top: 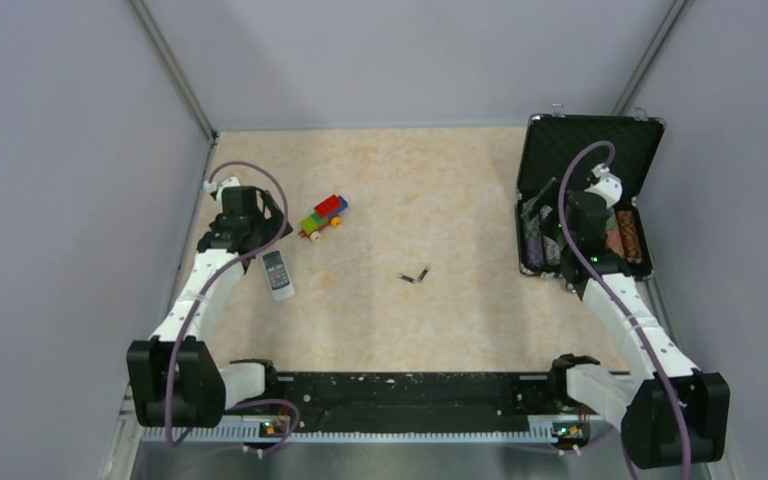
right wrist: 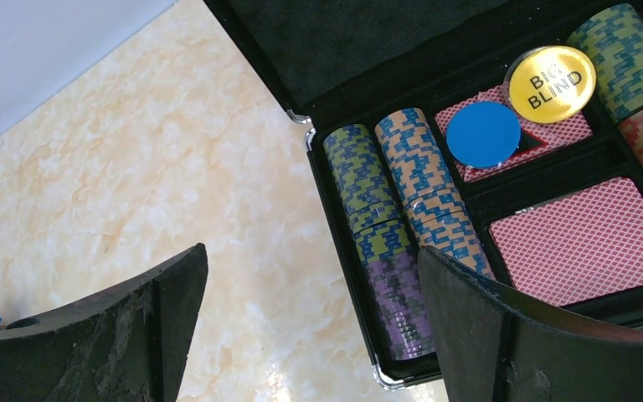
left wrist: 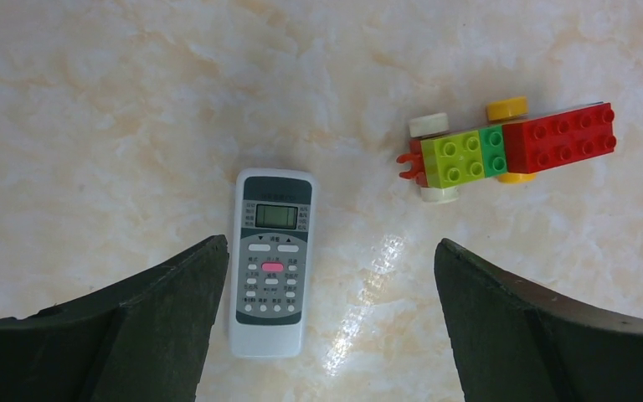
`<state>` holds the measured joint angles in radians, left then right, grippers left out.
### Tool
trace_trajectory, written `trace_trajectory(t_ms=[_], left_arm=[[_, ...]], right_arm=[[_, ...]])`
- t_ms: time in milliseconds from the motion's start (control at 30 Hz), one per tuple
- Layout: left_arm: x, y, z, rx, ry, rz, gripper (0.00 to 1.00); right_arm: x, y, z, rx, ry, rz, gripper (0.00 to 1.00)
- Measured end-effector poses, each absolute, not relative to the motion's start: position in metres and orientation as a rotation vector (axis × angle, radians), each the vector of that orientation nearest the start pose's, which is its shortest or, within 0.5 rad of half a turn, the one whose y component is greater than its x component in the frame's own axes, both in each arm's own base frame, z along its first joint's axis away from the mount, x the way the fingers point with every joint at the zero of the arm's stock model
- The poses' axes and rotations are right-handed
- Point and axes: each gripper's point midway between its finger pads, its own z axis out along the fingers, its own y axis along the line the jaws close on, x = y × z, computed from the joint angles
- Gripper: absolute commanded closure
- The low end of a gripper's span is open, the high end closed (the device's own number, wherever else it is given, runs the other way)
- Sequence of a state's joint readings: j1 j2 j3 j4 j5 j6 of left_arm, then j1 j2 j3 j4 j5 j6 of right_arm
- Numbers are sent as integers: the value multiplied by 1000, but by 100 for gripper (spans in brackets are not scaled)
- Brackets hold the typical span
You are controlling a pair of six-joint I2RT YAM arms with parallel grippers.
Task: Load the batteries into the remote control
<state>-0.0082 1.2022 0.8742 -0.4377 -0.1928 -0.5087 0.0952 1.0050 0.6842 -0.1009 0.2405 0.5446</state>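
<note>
The left gripper descends to the left in the wrist view next, straddles the buttons and closes, since the remote control (top: 278, 274) lies below it, off-centre that way.
The light-grey remote control (top: 278, 274) lies face up at the left of the table, its dark screen end away from the arm bases. My left gripper (top: 243, 210) hovers above it, open and holding nothing. In the left wrist view the remote control (left wrist: 271, 261) lies just inside the left finger (left wrist: 134, 322), untouched. Two tiny dark batteries (top: 415, 276) lie together at mid-table, far from both grippers. My right gripper (top: 582, 222) hangs open over the near left corner of the black case (top: 588, 190); in the right wrist view its fingers (right wrist: 121, 331) straddle that case's edge.
A colourful toy-brick train (top: 324, 216) stands just right of the left gripper, shown as the train (left wrist: 502, 149) in the wrist view. The open black case (right wrist: 343, 243) holds rows of poker chips (right wrist: 385, 226), a blue disc, a gold "BIG BLIND" button and red cards. Grey walls enclose the table.
</note>
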Motion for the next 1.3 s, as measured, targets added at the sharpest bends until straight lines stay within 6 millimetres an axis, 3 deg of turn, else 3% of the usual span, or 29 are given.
trace_trajectory(t_ms=[133, 367, 567, 700, 933, 1033, 1200, 1300], left_arm=[[330, 11, 123, -699, 2268, -18, 3], [311, 9, 60, -769, 2499, 58, 3], [299, 2, 30, -809, 2619, 54, 8], [297, 1, 21, -814, 2650, 63, 16], [297, 6, 19, -812, 2656, 105, 46], [298, 6, 19, -803, 2658, 103, 63], [298, 1, 20, -801, 2657, 58, 70], [296, -11, 26, -786, 2646, -33, 72]], right_arm=[[348, 15, 175, 585, 1928, 179, 7], [353, 21, 170, 571, 1960, 203, 7], [353, 27, 167, 550, 1978, 231, 7], [353, 32, 165, 527, 1994, 257, 8], [354, 38, 165, 519, 2003, 296, 20], [353, 43, 165, 517, 2007, 325, 22], [351, 64, 160, 476, 2040, 391, 22], [345, 96, 152, 400, 2092, 456, 22]])
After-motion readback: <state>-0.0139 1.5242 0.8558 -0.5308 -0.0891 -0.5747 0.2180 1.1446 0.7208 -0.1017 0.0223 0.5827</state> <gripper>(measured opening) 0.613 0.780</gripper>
